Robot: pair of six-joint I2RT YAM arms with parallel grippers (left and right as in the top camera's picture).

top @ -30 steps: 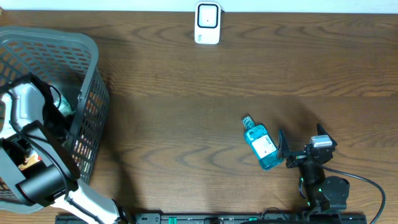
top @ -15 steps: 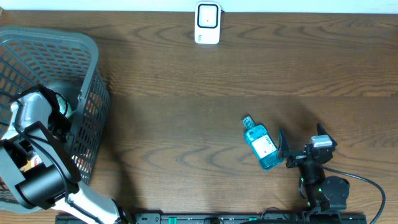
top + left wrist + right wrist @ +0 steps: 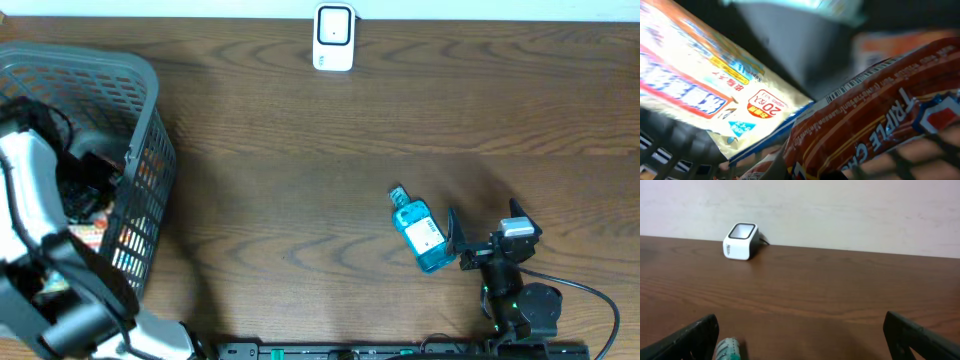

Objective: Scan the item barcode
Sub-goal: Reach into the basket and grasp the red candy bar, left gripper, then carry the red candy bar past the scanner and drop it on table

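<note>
The bare tabletop beside the bottle is right of the left gripper in the overhead view, past the basket's side. The left gripper will lift the packet across next, lower it and release it.
My left gripper is down inside the grey basket. It is shut on the near end of a red-orange snack packet. The left wrist view, blurred, shows that packet filling the right half, with its barcode along the upper edge. A white scanner stands at the table's far edge, also seen as the scanner in the right wrist view. My right gripper is held open above the table at the near right, nothing between its fingers.
A blue mouthwash bottle lies on the table just left of the right gripper, its cap pointing away from the left finger. A white packet with printed labels lies in the basket among other packets. The basket walls stand round my left arm.
My left gripper has shut inside the basket, and the left arm has shifted towards the basket's far side. The right arm and the bottle have not moved.
</note>
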